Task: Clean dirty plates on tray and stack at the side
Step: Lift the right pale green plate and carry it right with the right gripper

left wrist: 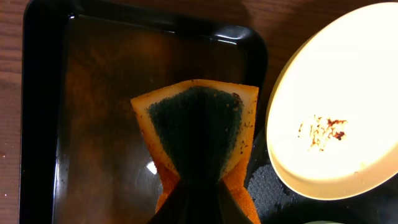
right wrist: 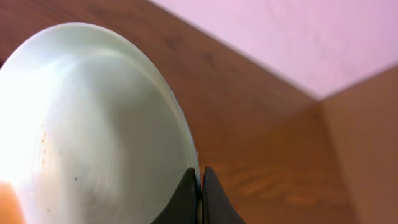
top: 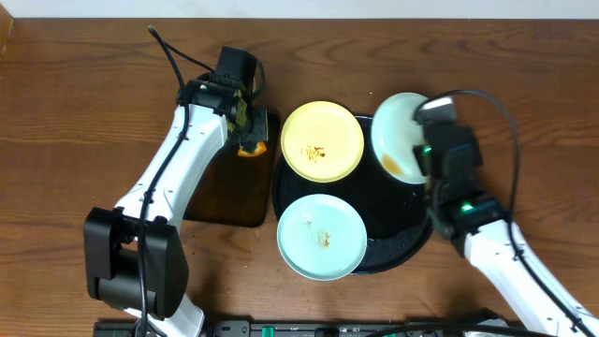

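Observation:
My right gripper moves toward the right in the overhead view next, since the tabletop beside the round tray is bare. It then goes down there and releases the second mint-white plate's rim.
The round black tray (top: 393,220) holds a pale yellow plate (top: 322,140) with brown specks and a mint-white plate (top: 321,237) at its front left. My right gripper (top: 429,154) is shut on the rim of a second mint-white plate (top: 398,138), tilted, with a brown smear; in the right wrist view the jaws (right wrist: 200,180) pinch its edge (right wrist: 93,124). My left gripper (top: 245,126) is shut on an orange sponge with a dark scrub face (left wrist: 199,134) over the rectangular dark tray (left wrist: 93,124). The yellow plate also shows in the left wrist view (left wrist: 336,112).
The rectangular dark tray (top: 225,192) lies left of the round tray, wet inside. Wooden table (top: 75,112) all around; a pale wall (right wrist: 311,37) lies beyond the far edge. Arm bases stand at the front edge.

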Controlling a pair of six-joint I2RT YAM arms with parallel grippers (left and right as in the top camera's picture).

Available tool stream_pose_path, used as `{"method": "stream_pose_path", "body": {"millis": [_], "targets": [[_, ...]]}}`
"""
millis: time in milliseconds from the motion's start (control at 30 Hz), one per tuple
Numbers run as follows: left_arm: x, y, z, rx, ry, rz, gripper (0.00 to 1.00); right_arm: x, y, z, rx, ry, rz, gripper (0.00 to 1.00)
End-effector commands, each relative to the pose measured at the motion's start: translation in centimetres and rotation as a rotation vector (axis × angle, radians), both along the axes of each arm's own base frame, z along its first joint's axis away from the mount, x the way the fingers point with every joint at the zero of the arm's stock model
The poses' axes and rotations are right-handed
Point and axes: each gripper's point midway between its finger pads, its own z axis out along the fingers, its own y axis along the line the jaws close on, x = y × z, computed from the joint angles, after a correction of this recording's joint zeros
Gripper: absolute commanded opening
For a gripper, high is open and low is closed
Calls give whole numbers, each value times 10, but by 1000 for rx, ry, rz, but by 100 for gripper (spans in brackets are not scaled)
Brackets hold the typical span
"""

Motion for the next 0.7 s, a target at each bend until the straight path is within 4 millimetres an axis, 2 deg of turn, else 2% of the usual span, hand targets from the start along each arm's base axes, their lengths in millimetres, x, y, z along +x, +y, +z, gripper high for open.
{"method": "stream_pose_path", "body": {"millis": [0, 100, 233, 467, 533, 667], "targets": [[-1, 3, 10, 8, -26, -4, 9, -4, 15, 31, -154, -64, 15, 1], [-1, 3, 10, 8, -25, -4, 9, -10, 28, 40, -224, -88, 29, 1], [-1, 3, 10, 8, -25, -4, 9, -12, 23, 52, -251, -131, -28, 1], [-1, 3, 10, 8, -25, -4, 9, -11, 21, 53, -210, -149, -53, 1], [-1, 3, 10, 8, -25, -4, 9, -11, 14, 51, -140, -165, -101, 1], [-1, 3, 10, 8, -25, -4, 9, -11, -14, 36, 14, -162, -231, 1]]}}
